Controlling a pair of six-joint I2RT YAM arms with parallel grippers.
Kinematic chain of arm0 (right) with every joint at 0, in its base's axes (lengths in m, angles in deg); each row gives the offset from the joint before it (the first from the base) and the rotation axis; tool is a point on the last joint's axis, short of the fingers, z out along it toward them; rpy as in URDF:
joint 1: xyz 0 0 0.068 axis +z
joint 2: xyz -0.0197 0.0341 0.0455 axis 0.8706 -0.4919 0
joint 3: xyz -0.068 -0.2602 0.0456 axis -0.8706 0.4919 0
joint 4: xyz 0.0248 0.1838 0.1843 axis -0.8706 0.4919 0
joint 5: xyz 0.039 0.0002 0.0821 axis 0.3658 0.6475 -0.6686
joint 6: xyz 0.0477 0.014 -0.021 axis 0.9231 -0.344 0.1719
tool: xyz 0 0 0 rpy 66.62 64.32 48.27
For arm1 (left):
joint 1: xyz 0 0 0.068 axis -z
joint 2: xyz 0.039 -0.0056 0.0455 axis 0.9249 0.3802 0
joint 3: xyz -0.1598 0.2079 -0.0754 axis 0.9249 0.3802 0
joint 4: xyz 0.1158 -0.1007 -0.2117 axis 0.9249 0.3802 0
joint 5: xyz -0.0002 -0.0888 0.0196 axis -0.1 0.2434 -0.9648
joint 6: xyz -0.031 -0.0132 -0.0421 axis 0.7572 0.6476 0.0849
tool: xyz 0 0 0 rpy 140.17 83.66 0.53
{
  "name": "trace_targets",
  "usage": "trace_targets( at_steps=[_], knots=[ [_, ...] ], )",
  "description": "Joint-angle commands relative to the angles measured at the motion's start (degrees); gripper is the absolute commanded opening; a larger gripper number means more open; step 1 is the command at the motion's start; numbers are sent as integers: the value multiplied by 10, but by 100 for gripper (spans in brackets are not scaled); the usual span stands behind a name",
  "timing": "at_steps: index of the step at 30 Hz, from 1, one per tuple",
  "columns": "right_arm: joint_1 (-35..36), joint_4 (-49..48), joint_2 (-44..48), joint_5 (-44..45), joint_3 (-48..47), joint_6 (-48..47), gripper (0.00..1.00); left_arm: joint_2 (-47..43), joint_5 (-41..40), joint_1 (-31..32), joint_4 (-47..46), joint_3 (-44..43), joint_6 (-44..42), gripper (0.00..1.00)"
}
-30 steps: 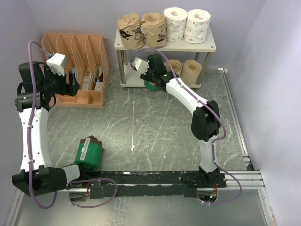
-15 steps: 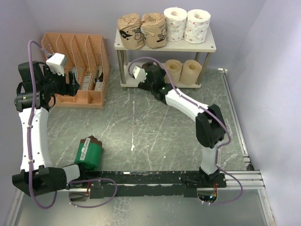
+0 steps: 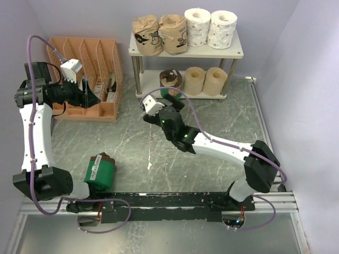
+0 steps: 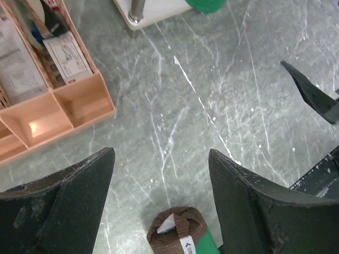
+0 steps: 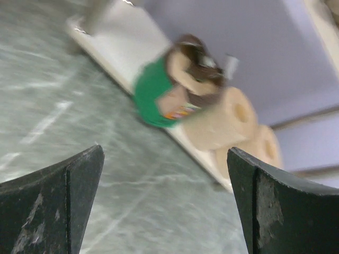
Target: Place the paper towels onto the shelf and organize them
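The unshelved green roll is back from my right gripper and to its left in the top view. I will swing my right gripper there and lower it onto the roll's brown end [image 3: 106,157].
The shelf [image 3: 186,53] carries two brown printed rolls [image 3: 159,34] and two white rolls [image 3: 210,28] on its top board. Its lower board holds a green-wrapped roll [image 3: 169,81] beside two tan rolls [image 3: 204,80]. My right gripper [image 3: 174,101] is open and empty, a little in front of the shelf. Its wrist view [image 5: 164,153] shows the green roll [image 5: 159,92] on the lower board [image 5: 122,42] against the tan rolls [image 5: 222,119]. A second green roll [image 3: 100,172] lies on the table near the left base. My left gripper [image 3: 91,97] is open and empty by the organizer, high above that roll [image 4: 180,233].
An orange perforated file organizer [image 3: 87,74] with papers stands at the back left and shows in the left wrist view [image 4: 53,106]. Grey walls close in the left, back and right. A black rail [image 3: 175,198] runs along the near edge.
My right gripper has let go of the green roll on the lower board and drawn back toward the near side. My left arm has shifted slightly to the right.
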Motion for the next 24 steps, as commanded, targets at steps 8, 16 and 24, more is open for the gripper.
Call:
trace_targets(
  at_steps=[8,16,24],
  knots=[
    [5,-103,35,-641,102,527,100,-72,-114,-20,-51,89,81,82],
    [4,-269,-193,-844,12,598,100,-108,-137,-50,-28,103,88,84],
    [1,-300,-320,-896,-107,636,100,-134,-96,-58,-21,166,73,83]
  ],
)
